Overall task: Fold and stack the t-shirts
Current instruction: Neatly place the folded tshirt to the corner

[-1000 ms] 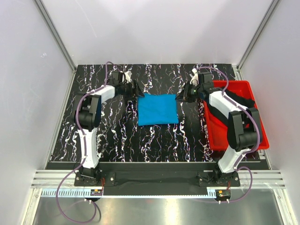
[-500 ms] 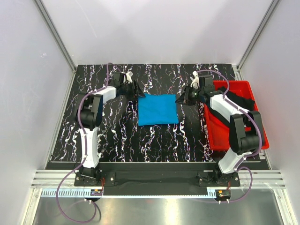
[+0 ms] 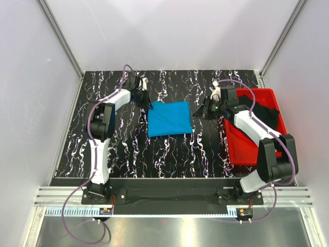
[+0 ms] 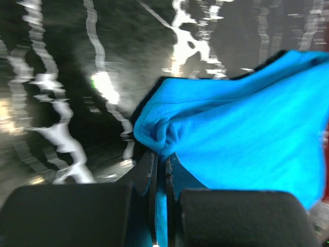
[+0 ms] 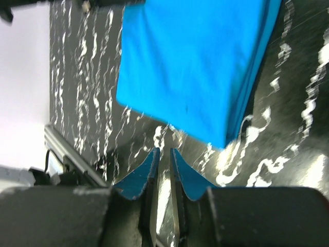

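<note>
The blue t-shirt should slide outward onto the bare far table corner (image 3: 97,81), left of my left gripper in the top view, and be released.
The folded sky-blue t-shirt (image 3: 169,118) lies on the marbled table, a little askew. My left gripper (image 3: 149,104) is at its far left corner and is shut on a pinch of blue cloth (image 4: 160,154); the blue t-shirt (image 4: 247,134) spreads away to the right in the left wrist view. My right gripper (image 3: 198,111) hovers just off the shirt's right edge, its jaws a narrow gap apart (image 5: 163,152) with nothing between them; the blue t-shirt (image 5: 190,62) lies ahead of it. The black t-shirt (image 3: 264,113) lies crumpled in the red tray, partly hidden by the right arm.
The red plastic tray (image 3: 241,157) stands at the right edge of the black, white-veined table (image 3: 123,149). White walls and metal rails close in the sides and back. The arm bases sit on the near rail.
My left gripper went from open to shut on the blue shirt's far left corner, and the shirt shifted slightly left and turned. The right gripper drew back a little toward the tray.
</note>
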